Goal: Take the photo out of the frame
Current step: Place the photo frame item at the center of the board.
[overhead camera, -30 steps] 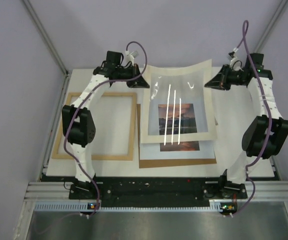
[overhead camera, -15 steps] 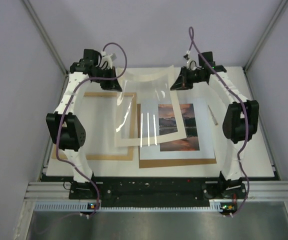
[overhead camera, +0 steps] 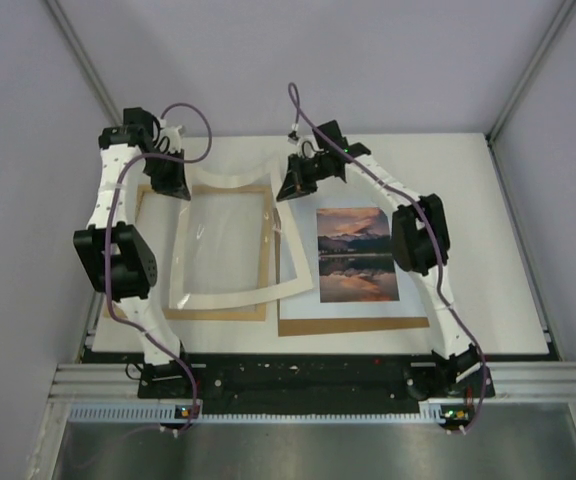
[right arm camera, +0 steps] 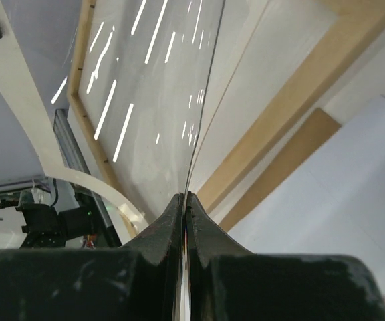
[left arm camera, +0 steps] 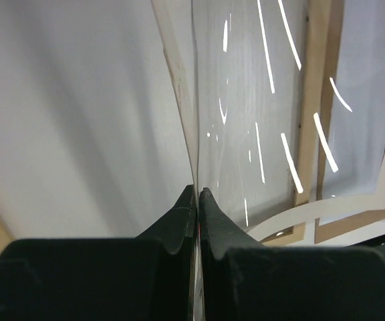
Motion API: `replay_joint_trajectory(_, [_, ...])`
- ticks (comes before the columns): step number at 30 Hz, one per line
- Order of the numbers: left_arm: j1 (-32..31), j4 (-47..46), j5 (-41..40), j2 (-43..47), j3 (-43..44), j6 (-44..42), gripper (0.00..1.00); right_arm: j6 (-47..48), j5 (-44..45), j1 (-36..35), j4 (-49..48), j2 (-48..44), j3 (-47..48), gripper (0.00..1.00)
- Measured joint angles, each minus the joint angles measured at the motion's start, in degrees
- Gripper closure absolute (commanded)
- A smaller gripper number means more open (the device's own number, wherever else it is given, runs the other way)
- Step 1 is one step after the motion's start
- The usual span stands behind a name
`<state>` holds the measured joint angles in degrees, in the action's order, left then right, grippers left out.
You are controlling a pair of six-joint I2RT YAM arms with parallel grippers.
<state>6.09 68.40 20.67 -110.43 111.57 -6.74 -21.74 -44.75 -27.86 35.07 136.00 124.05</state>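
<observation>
The left gripper goes to the left in the top view next, then down over the frame's far corner, since the mat (overhead camera: 228, 297) overhangs the photo's white edge.
The photo (overhead camera: 358, 253), white paper with an orange sunset print, lies flat and uncovered on a brown backing board (overhead camera: 353, 326) right of centre. The light-wood frame (overhead camera: 218, 314) lies flat at the left. Both grippers hold a cream mat (overhead camera: 228, 297) with a clear sheet (overhead camera: 223, 235) above the frame, its near edge sagging down. My left gripper (overhead camera: 173, 185) is shut on its far left corner, also in the left wrist view (left arm camera: 197, 194). My right gripper (overhead camera: 290, 187) is shut on its far right corner, also in the right wrist view (right arm camera: 184, 197).
The white table top (overhead camera: 478, 250) extends to the right of the photo. Purple walls stand at the back and sides. A black rail (overhead camera: 298, 375) with the arm bases runs along the near edge.
Both arms have carried the mat and clear sheet leftward, from above the photo to above the wood frame. The photo now lies uncovered.
</observation>
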Motion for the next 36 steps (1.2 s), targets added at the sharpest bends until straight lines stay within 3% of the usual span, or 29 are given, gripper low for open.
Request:
replay_joint_trajectory(12, [10.38, 4.66, -6.16, -5.27, 4.96, -6.05, 1.0, -4.35, 0.68, -5.51, -3.8, 9.11, 5.33, 1.0])
replay_joint_trajectory(18, [11.76, 5.35, -7.89, -7.13, 6.93, -8.24, 1.0, -4.96, 1.4, -7.43, -5.11, 12.33, 7.74, 1.0])
replay_joint_trajectory(23, [11.8, 5.31, -10.03, -10.1, 8.07, -9.6, 1.0, -4.87, 2.21, -8.59, -5.53, 13.33, 8.5, 0.82])
replay_joint_trajectory(27, [11.87, 4.85, -11.67, -12.52, 8.61, -9.9, 0.82, -4.66, 2.25, -8.61, -5.33, 13.84, 8.5, 0.63])
replay_joint_trajectory(31, [11.91, 4.0, -14.12, -13.99, 8.7, -10.21, 0.47, -3.8, 2.25, -8.63, -4.79, 13.99, 8.52, 0.47])
replay_joint_trajectory(34, [12.04, 3.41, -15.89, -14.34, 8.7, -10.4, 0.3, -2.99, 2.73, -8.63, -4.24, 13.99, 8.5, 0.36])
replay_joint_trajectory(35, [12.07, 3.15, -16.31, -14.34, 8.7, -10.47, 0.29, -2.86, 2.51, -8.61, -4.24, 13.97, 8.5, 0.28])
replay_joint_trajectory(36, [12.15, 2.78, -16.74, -14.34, 8.68, -10.54, 0.22, -2.71, 2.43, -8.68, -4.28, 13.84, 8.46, 0.21])
